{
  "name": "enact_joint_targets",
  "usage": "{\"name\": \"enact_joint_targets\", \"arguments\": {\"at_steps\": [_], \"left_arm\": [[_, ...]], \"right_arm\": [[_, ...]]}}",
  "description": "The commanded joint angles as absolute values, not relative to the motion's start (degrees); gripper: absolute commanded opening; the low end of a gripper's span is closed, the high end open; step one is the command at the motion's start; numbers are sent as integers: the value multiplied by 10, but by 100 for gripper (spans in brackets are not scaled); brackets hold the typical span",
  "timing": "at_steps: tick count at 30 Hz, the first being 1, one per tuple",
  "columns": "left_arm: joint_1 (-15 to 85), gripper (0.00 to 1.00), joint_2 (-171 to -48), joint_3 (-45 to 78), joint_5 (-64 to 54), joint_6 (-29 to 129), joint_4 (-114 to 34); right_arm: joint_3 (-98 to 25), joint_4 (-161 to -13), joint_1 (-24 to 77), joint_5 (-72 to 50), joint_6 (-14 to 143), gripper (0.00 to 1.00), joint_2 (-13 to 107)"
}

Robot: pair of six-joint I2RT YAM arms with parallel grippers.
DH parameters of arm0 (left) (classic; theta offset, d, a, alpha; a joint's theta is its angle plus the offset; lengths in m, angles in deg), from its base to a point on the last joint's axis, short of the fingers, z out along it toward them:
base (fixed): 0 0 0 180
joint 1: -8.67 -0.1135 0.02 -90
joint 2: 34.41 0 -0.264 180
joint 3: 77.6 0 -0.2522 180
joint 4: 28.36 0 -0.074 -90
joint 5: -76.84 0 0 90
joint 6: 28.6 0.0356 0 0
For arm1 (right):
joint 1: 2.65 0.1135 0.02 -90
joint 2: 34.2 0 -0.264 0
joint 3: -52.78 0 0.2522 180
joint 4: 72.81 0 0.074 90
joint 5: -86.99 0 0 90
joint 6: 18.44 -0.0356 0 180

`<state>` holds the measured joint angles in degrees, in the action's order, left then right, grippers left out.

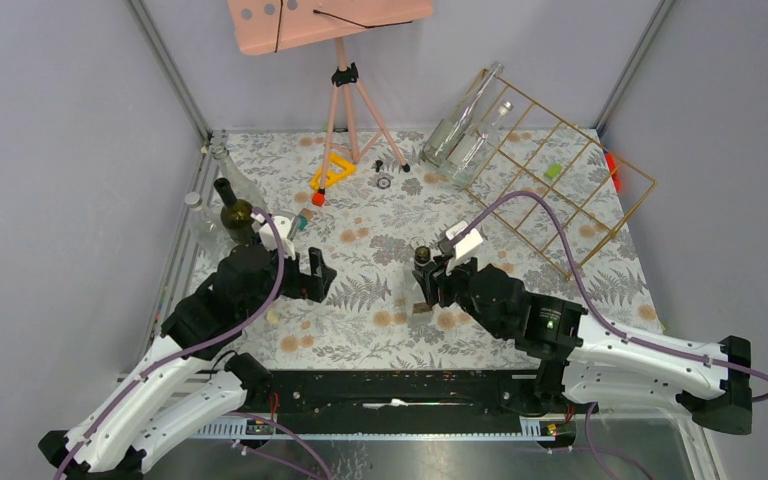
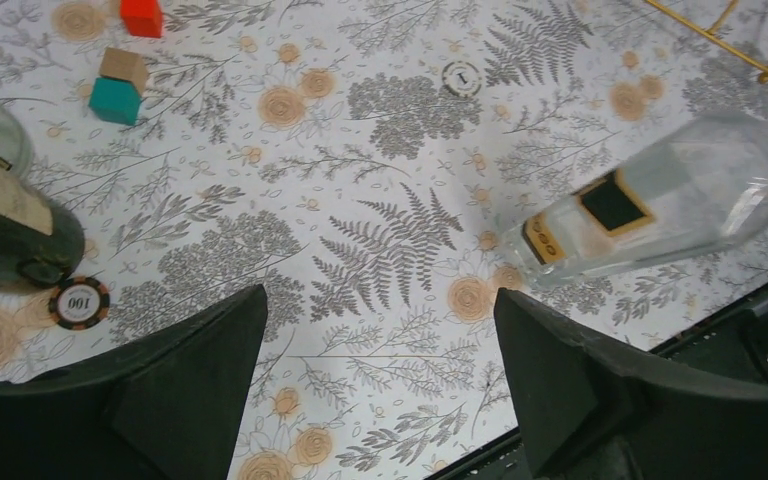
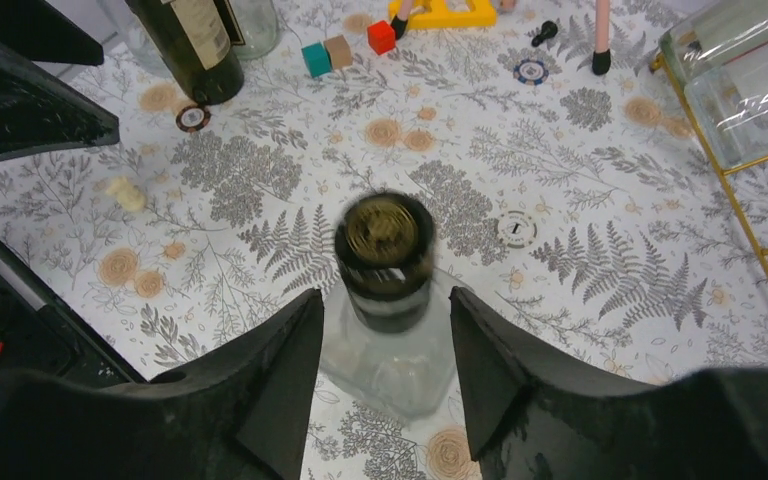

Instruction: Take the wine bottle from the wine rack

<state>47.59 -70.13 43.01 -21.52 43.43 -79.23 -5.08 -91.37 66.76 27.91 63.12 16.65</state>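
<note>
My left gripper moves across the cloth onto the dark-capped neck of the clear bottle next. The bottle stands to the gripper's right in the top view.
The gold wire wine rack [image 1: 580,190] leans at the back right, and two clear bottles [image 1: 460,135] still lie in its left cells. A clear wine bottle with a dark cap [image 1: 423,262] stands upright on the floral cloth, away from the rack. My right gripper [image 1: 428,290] straddles its neck. In the right wrist view the cap [image 3: 385,245] sits between the fingers [image 3: 280,380] with small gaps on both sides. My left gripper [image 1: 315,275] is open and empty over the cloth. In its wrist view [image 2: 380,370] the same clear bottle [image 2: 650,205] shows to the right.
A dark green wine bottle [image 1: 235,215] and clear bottles stand at the left edge. A pink tripod stand [image 1: 345,90] and a yellow triangle [image 1: 332,172] are at the back. Small blocks [image 2: 115,100] and poker chips [image 2: 78,302] lie scattered on the cloth.
</note>
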Motion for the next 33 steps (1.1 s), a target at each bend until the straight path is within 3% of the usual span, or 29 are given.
{"name": "enact_joint_targets", "arguments": {"at_steps": [1, 3, 5, 11, 15, 20, 25, 33], "left_arm": [[478, 92, -703, 401, -167, 431, -737], [479, 93, -706, 397, -157, 434, -730], [479, 93, -710, 392, -147, 438, -724], [481, 93, -712, 385, -104, 457, -693], [491, 93, -715, 384, -63, 469, -656], [539, 93, -731, 382, -48, 479, -617], [617, 93, -763, 372, -89, 503, -591], [674, 93, -845, 378, -105, 560, -496]], "right_arm": [[-90, -911, 674, 307, 603, 62, 150], [-96, -918, 673, 298, 600, 71, 148], [-107, -930, 674, 292, 594, 74, 148], [-217, -1035, 673, 288, 542, 75, 164], [-368, -1177, 665, 313, 518, 76, 223], [-495, -1311, 526, 171, 455, 77, 297], [-468, -1339, 354, -5, 411, 76, 302], [-285, -1300, 286, -57, 375, 77, 184]]}}
